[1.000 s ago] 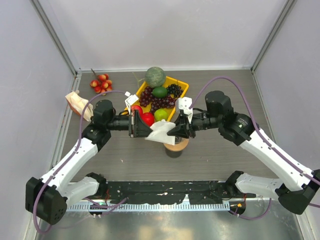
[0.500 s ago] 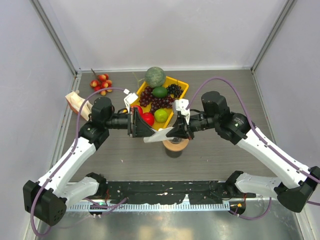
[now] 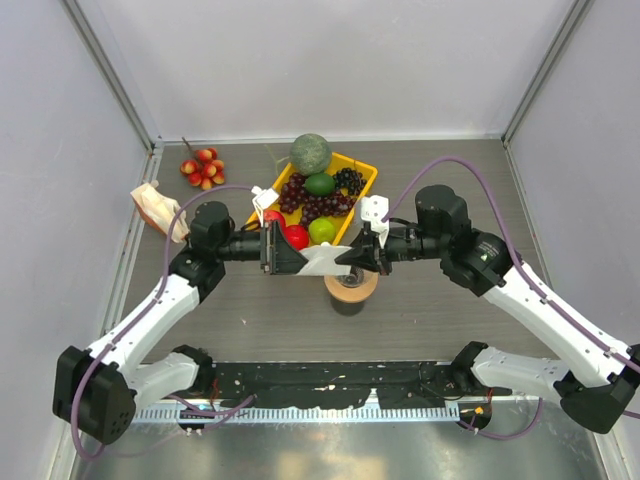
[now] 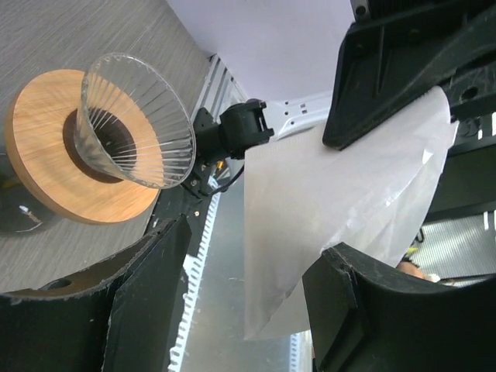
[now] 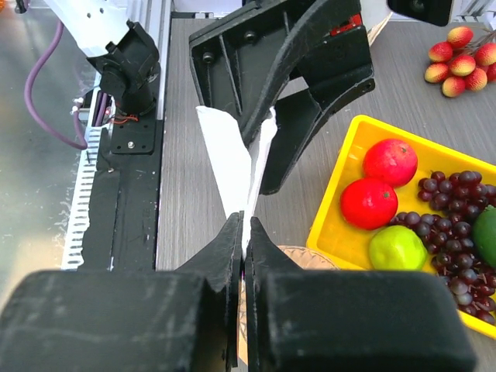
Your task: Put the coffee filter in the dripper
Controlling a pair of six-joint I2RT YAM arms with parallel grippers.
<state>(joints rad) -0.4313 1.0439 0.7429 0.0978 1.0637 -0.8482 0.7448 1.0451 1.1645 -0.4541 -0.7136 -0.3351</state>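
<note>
The coffee filter's loose end (image 3: pixel 311 263) (image 4: pixel 267 271) already hangs between the fingers of the robot's left gripper, so next the robot needs to ease that gripper slightly outward and close the fingers on that end.
The white coffee filter (image 3: pixel 322 263) hangs in the air between both grippers, just above the dripper. My right gripper (image 5: pixel 245 232) is shut on one edge of the coffee filter (image 5: pixel 225 151). My left gripper (image 4: pixel 248 310) stands open, and the coffee filter (image 4: pixel 333 201) hangs loose between its fingers (image 4: pixel 147 294), close to the right one. The clear ribbed dripper (image 4: pixel 136 120) sits in a wooden ring (image 4: pixel 39 155) on a dark cup. In the top view the left gripper (image 3: pixel 300 262) and right gripper (image 3: pixel 347 262) face each other over the dripper (image 3: pixel 352 287).
A yellow tray (image 3: pixel 364 176) of grapes, apples and limes stands just behind the grippers, with a green melon (image 3: pixel 311 154) at its far corner. A lychee cluster (image 3: pixel 203 167) and a beige paper bundle (image 3: pixel 157 207) lie at the back left. A dark rail (image 3: pixel 330 385) runs along the near edge.
My left gripper has opened and let go of the coffee filter. My right gripper has closed on it and now holds it alone, and the filter has flattened.
</note>
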